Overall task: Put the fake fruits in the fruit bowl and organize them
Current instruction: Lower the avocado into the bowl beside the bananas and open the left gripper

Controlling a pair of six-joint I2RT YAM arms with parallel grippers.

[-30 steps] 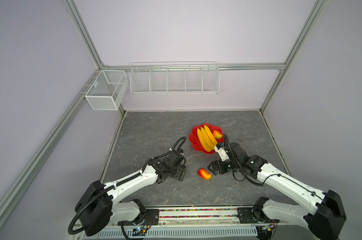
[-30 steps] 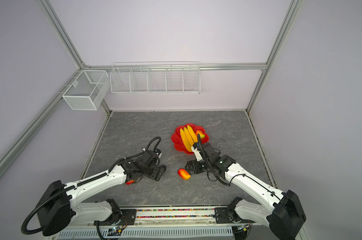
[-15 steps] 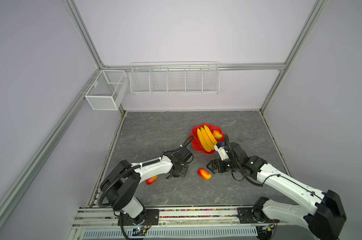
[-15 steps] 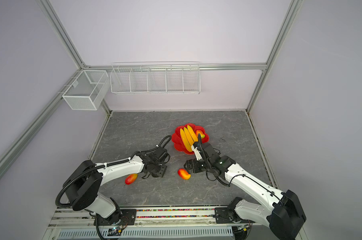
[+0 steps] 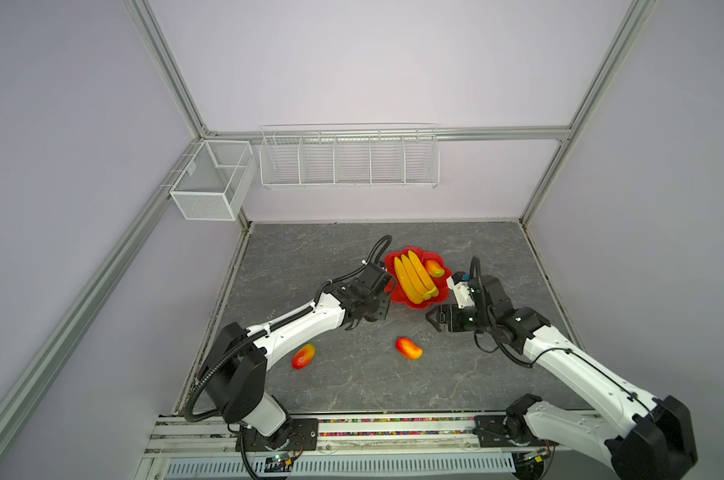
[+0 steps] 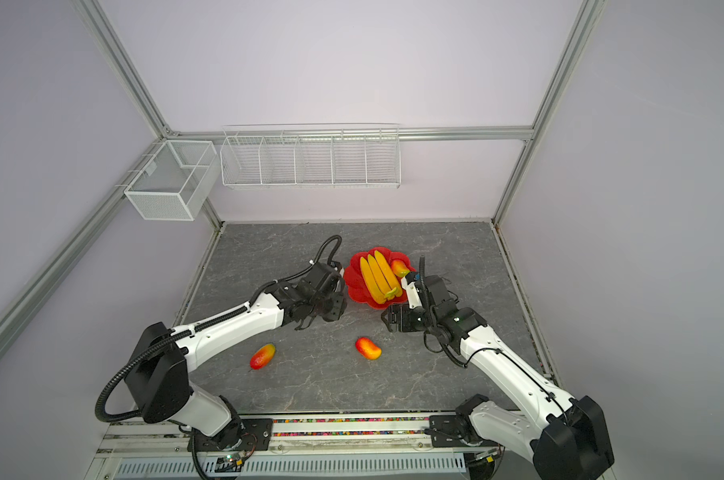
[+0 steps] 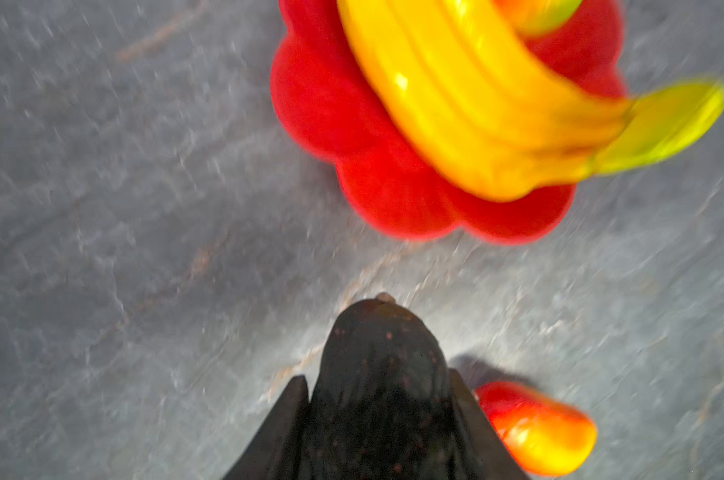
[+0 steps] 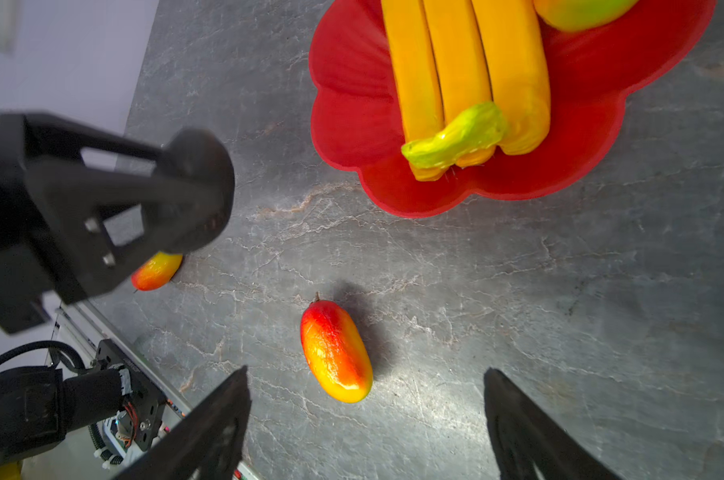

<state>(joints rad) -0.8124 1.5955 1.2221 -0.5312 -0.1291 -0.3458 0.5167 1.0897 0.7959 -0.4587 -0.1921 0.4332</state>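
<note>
My left gripper will next move outward and lower the avocado (image 7: 376, 332) onto the bare side of the bowl by the bananas, then let it go. That side is outward and below.
The red scalloped fruit bowl (image 5: 397, 299) (image 6: 354, 286) holds the yellow banana bunch (image 5: 413, 276) (image 6: 379, 276) and one mango (image 5: 434, 268). My left gripper (image 7: 376, 376) (image 5: 368, 316) is shut on the dark bumpy avocado (image 7: 376, 332) and carries it just left of the bowl. The right wrist view shows that avocado (image 8: 198, 174) lifted off the table. Two red-and-yellow mangoes lie loose on the table, one (image 5: 408, 348) (image 8: 336, 351) in front of the bowl and one (image 5: 303, 356) beside the left arm. My right gripper (image 8: 366, 372) (image 5: 435, 322) hovers open above the nearer mango.
White wire baskets (image 5: 349, 156) (image 5: 210, 180) hang on the back wall and the left frame. The grey marbled table (image 5: 352, 382) ends at a rail along the front. The two grippers stand close together on either side of the bowl's near rim.
My left gripper has closed on the avocado and swung with it to the right, toward the bowl, uncovering the mango by its arm. The right arm has moved a little back and to the right, away from the nearer mango.
</note>
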